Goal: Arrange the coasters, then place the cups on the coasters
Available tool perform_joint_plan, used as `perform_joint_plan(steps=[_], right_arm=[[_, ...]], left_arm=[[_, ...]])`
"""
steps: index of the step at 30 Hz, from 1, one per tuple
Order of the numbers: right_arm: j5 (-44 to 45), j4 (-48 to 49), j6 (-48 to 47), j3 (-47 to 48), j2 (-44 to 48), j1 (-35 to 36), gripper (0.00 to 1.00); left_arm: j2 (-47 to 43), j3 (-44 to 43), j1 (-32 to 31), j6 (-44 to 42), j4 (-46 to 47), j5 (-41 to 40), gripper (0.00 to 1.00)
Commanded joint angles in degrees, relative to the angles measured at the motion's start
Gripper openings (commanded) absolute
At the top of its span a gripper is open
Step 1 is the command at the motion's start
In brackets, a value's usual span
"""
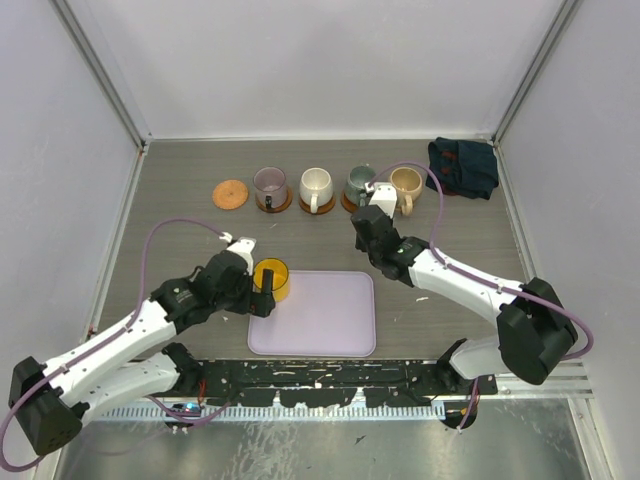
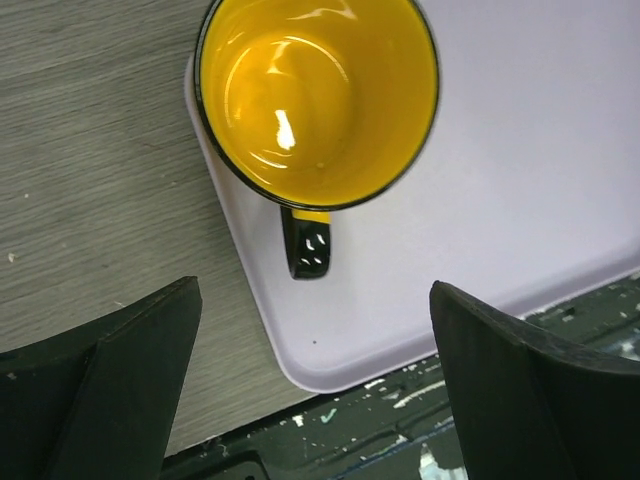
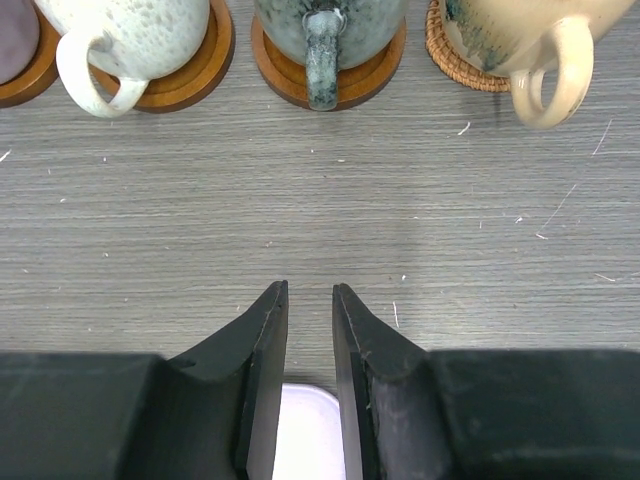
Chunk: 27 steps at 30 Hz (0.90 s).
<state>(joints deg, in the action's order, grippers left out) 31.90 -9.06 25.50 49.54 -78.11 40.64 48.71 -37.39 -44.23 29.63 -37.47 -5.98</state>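
Note:
The yellow cup's black handle [image 2: 308, 246] points toward my left gripper's open fingers, so they need to lower next, move outward to straddle it, then close.
Four cups stand on coasters in a row at the back: purplish glass [image 1: 270, 184], cream-white [image 1: 316, 185], grey-green [image 1: 359, 182] and beige [image 1: 406, 185]. One orange coaster [image 1: 230, 193] lies bare at the row's left end. The yellow cup [image 1: 271, 279] sits on the lavender tray's [image 1: 330, 320] far-left corner. My left gripper [image 1: 260, 296] hangs wide open just in front of that cup [image 2: 315, 90], whose black handle [image 2: 305, 245] points toward the left gripper [image 2: 315, 320]. My right gripper [image 3: 310, 292] hovers over bare table in front of the grey-green cup [image 3: 325, 25], jaws a narrow gap apart, holding nothing.
A dark blue folded cloth [image 1: 462, 165] lies at the back right corner. The tray's near corner [image 2: 330, 375] reaches the table's front edge, beside the black mounting rail [image 1: 320, 375]. White walls enclose the table on three sides.

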Motion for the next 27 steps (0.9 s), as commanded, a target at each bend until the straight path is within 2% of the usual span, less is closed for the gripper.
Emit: perform_joint_plan(steps=[1, 8, 14, 23, 27], right_arm=[[0.2, 1.9, 1.2, 0.4, 1.8, -0.1, 0.30], [0.1, 1.9, 1.8, 0.0, 1.4, -0.1, 0.31], [-0.6, 1.9, 2.4, -0.3, 1.3, -0.2, 0.30], [-0.9, 2.0, 3.1, -1.1, 1.5, -0.2, 0.31], [-1.3, 2.1, 3.3, -1.1, 1.1, -0.2, 0.30]], left_arm=[[1.7, 1.2, -0.4, 0.3, 4.6, -5.6, 0.97], [5.6, 2.5, -0.4, -1.8, 9.8, -8.4, 0.88], [8.6, 2.4, -0.4, -2.8, 13.6, -8.2, 0.74], [10.9, 3.1, -0.4, -3.3, 15.0, -7.6, 0.65], [11.3, 3.4, -0.4, -3.2, 15.3, -7.7, 0.53]])
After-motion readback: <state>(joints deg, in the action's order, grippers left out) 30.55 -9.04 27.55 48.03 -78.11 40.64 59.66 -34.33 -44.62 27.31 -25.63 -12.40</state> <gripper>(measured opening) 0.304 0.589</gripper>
